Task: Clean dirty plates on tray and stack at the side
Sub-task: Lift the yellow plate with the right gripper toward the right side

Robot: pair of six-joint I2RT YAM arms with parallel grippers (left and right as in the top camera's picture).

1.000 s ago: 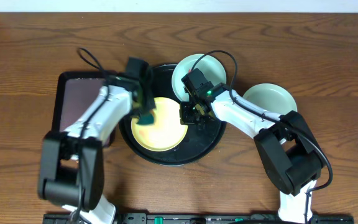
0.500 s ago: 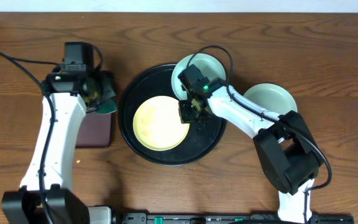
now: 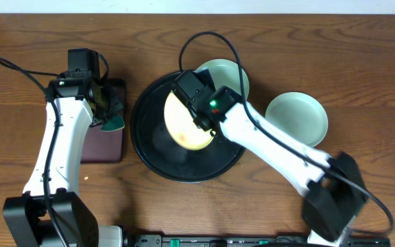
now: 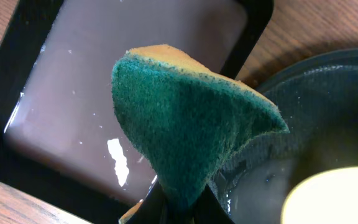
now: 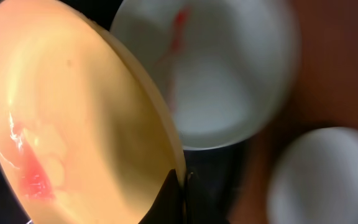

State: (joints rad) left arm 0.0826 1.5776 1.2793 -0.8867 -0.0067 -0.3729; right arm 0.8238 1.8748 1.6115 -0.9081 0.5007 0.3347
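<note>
The robot's right gripper will next swing across and down to release the yellow plate (image 3: 187, 125), since the second mint plate (image 3: 298, 116) is below and to the gripper's right in the overhead view.
The pale yellow plate (image 3: 187, 125) is tilted up on edge over the black round tray (image 3: 155, 154). My right gripper (image 3: 208, 118) is shut on its rim. In the right wrist view the yellow plate (image 5: 73, 118) shows a red smear, and my right gripper (image 5: 183, 182) pinches its edge. A mint plate (image 3: 233, 74) with a red streak rests on the tray's back rim; it also shows in the right wrist view (image 5: 222, 68). A second mint plate (image 3: 297, 118) lies on the table to the right. My left gripper (image 3: 103, 106) is shut on the teal sponge (image 4: 191, 134) above the maroon tray (image 4: 123, 81).
The maroon rectangular tray (image 3: 101, 140) lies left of the black tray and holds liquid. The black tray's wet rim (image 4: 328, 81) shows in the left wrist view. Cables loop over both arms.
My right gripper has lifted and tilted the yellow plate toward the tray's back right. My left arm, after carrying the sponge off the plate to the maroon tray, has hardly moved.
</note>
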